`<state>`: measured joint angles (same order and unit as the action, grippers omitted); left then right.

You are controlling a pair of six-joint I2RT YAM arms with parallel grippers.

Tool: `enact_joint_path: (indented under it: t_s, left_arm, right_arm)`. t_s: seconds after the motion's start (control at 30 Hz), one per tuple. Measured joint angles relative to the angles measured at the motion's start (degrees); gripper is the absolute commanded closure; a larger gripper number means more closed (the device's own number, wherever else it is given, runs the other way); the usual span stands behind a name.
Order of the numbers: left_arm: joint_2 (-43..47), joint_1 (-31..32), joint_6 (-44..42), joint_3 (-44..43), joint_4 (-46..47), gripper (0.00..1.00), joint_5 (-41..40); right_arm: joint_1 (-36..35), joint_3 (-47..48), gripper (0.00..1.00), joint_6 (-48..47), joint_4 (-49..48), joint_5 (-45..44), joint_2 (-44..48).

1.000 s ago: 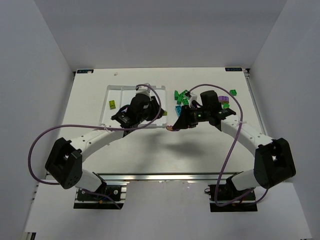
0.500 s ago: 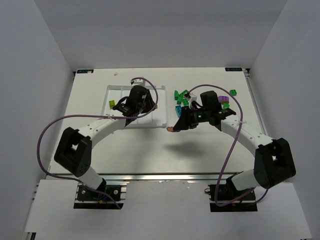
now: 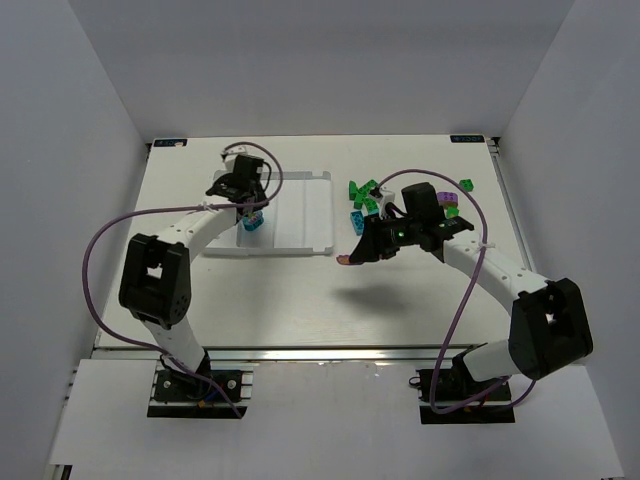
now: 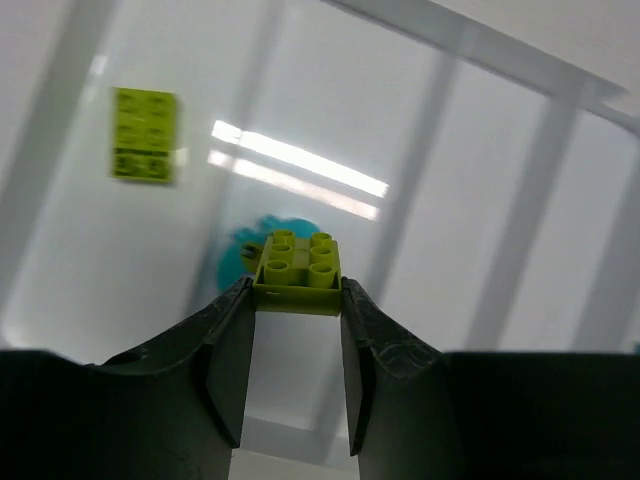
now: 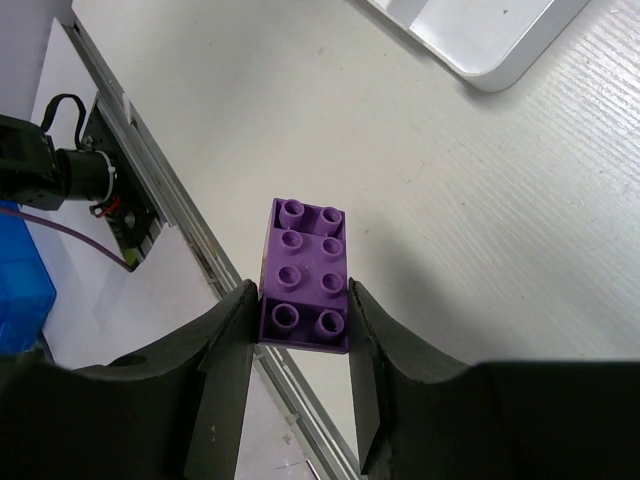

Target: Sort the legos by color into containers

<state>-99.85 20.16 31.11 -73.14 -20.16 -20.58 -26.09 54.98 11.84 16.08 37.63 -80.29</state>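
My right gripper moves outward and left in the top view next, over the tray section beside the teal piece's, and releases the purple lego, since that section is empty.
My left gripper hangs over the left part of the white tray. In the left wrist view it is shut on a yellow-green lego above a compartment. A second yellow-green lego lies in the compartment further left. A blurred teal piece shows under the held brick, and also in the top view. My right gripper is shut on a purple lego, held above the bare table right of the tray's near corner. Loose green, teal and purple legos lie behind it.
More loose legos lie beside the right forearm, with a single green one further right. Raised ridges divide the tray. The table's metal front rail runs under the right gripper's view. White walls enclose the table.
My left arm has swung left across the tray, from its right side to its left compartments, still holding the yellow-green lego. The right gripper has barely moved with the purple lego.
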Motion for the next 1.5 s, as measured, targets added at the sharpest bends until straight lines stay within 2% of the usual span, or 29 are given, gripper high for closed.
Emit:
enact_joint_path:
  t_s: [0.17, 0.43, 0.5, 0.53, 0.63, 0.7, 0.87, 0.93, 1.03, 1.1, 1.17, 1.2, 1.27, 1.3, 1.43, 1.5]
  left_arm:
    - [0.1, -6.5, -0.5, 0.0, -3.4, 1.00, -3.8]
    - [0.1, -7.8, -1.3, 1.2, -6.5, 1.00, -5.4]
    - [0.1, -8.3, -1.3, 2.3, -6.8, 0.89, -5.4]
    - [0.1, -8.6, -1.3, 2.6, -7.1, 0.78, -5.3]
    - [0.1, -9.3, -1.2, 3.1, -7.9, 0.58, -5.4]
    - [0.4, -9.7, -1.1, 3.4, -8.1, 0.56, -5.4]
    - [3.5, -10.5, -1.1, 4.8, -8.5, 0.33, -4.9]
    - [5.2, -10.6, -1.0, 5.2, -8.8, 0.28, -4.2]
    - [8.0, -10.7, -0.3, 6.1, -9.2, 0.21, -3.1]
    - [10.3, -10.7, 0.2, 7.2, -9.5, 0.21, -2.3]
    - [12.9, -10.7, 0.7, 8.1, -10.1, 0.21, -1.4]
    - [15.4, -10.7, 1.2, 9.0, -10.2, 0.21, -0.5]
    - [18.4, -10.7, 1.7, 10.2, -9.5, 0.21, 1.1]
    - [20.9, -10.7, 2.0, 11.4, -9.0, 0.20, 2.4]
    - [32.7, -10.7, 3.9, 18.8, -6.6, 0.11, 9.0]
    - [37.3, -10.7, 5.0, 22.3, -5.1, 0.10, 12.7]
  right_arm:
    - [0.1, 1.4, 1.00, -1.3, 1.0, -0.3, -0.7]
    - [-1.1, 9.8, 1.00, -8.4, 0.4, -3.0, -9.3]
    - [-2.1, 13.2, 1.00, -11.1, 0.2, -3.3, -13.0]
    - [-2.9, 15.5, 1.00, -12.4, 0.2, -3.4, -15.1]
    - [-5.5, 22.2, 1.00, -15.6, -0.4, -4.2, -21.4]
    - [-7.1, 27.5, 1.00, -17.1, -1.1, -5.2, -26.2]
    - [-9.9, 36.8, 1.00, -18.6, -3.1, -8.5, -35.2]
    - [-10.8, 38.8, 0.99, -19.2, -4.0, -10.5, -37.6]
    - [-12.0, 41.1, 0.84, -20.1, -5.2, -13.7, -40.9]
    - [-12.4, 42.9, 0.77, -20.5, -6.1, -16.0, -43.0]
    - [-12.8, 44.3, 0.63, -21.2, -6.8, -17.9, -44.8]
    - [-13.0, 45.0, 0.42, -21.6, -7.5, -19.0, -45.7]
    - [-13.1, 45.4, 0.18, -22.2, -8.2, -20.3, -46.4]
    - [-13.1, 45.5, 0.11, -22.8, -8.6, -21.1, -46.6]
    - [-13.0, 46.4, 0.11, -25.1, -9.0, -23.4, -46.7]
    - [-12.6, 46.9, 0.11, -26.3, -9.0, -23.7, -46.3]
